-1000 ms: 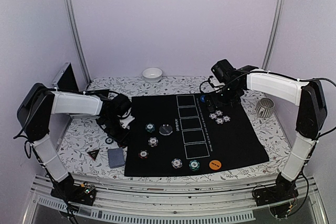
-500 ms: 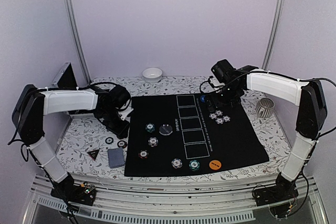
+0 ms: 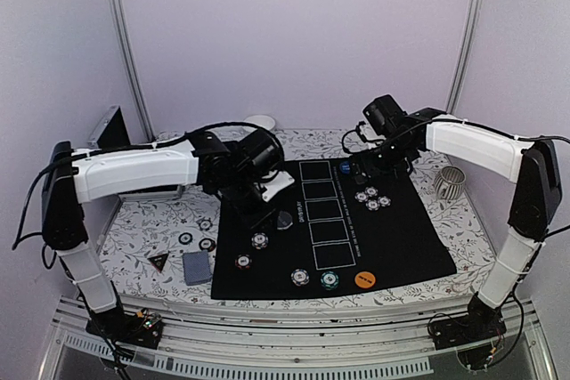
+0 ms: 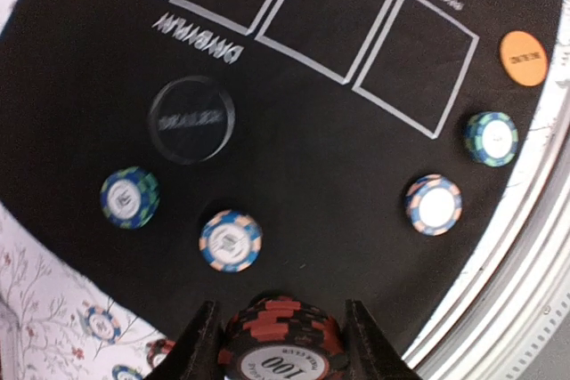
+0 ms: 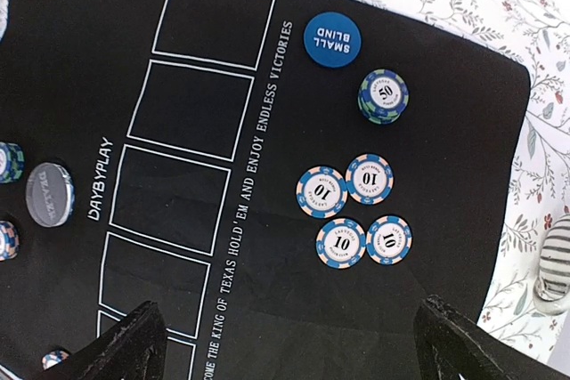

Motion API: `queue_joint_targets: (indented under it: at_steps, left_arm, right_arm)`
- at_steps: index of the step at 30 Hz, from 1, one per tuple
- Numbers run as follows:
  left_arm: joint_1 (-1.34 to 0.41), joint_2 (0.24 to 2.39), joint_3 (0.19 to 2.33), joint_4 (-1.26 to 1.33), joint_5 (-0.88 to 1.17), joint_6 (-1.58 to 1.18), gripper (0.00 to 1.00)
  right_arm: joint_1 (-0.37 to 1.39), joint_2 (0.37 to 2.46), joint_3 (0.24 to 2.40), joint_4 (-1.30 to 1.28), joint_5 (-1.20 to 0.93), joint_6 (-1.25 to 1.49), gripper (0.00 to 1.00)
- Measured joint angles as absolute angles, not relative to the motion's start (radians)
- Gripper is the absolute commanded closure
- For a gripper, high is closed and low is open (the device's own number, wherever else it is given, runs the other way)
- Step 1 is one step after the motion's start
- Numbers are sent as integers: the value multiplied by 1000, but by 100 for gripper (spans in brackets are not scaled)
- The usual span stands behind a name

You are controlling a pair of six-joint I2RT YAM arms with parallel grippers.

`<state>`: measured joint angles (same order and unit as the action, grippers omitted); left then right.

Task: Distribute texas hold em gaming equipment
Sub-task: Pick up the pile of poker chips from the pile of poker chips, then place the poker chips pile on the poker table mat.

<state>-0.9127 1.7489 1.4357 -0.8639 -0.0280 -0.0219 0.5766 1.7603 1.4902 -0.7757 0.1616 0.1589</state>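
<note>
The bare mat (image 4: pixel 383 139) beside the nearest card outline is below and to the right in the top view. I need to lower my left gripper toward that side of the mat next.
My left gripper (image 3: pixel 256 208) hovers over the left part of the black mat (image 3: pixel 401 238), shut on a stack of black-red poker chips (image 4: pixel 280 337). Below it lie the black dealer disc (image 4: pixel 191 119), stacks of chips (image 4: pixel 230 239) and the orange button (image 4: pixel 522 58). My right gripper (image 5: pixel 292 313) stands open above the mat's far right, near four blue-white chips (image 5: pixel 354 211), a green chip stack (image 5: pixel 383 95) and the blue button (image 5: pixel 331 39). Off the mat at the left lie loose chips (image 3: pixel 196 241), the triangle marker (image 3: pixel 158 261) and the playing cards (image 3: pixel 197 267).
A silver case (image 3: pixel 111 131) stands at the far left. A white bowl (image 3: pixel 258 119) sits at the back, partly hidden behind the left arm. A striped mug (image 3: pixel 450 182) rests on the floral cloth right of the mat.
My left arm has lifted from the loose chips left of the mat and swung right over the mat with the black-red stack. The right arm has barely moved.
</note>
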Motion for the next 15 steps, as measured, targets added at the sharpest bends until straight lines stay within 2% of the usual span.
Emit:
queue_joint_targets:
  at_steps: [5, 15]
  left_arm:
    - [-1016, 1921, 1596, -862, 5, 17, 100]
    - [-1069, 2188, 1749, -878, 36, 60, 100]
  right_arm:
    - [546, 1699, 1453, -756, 141, 173, 1]
    - [528, 1641, 1371, -738, 135, 185, 1]
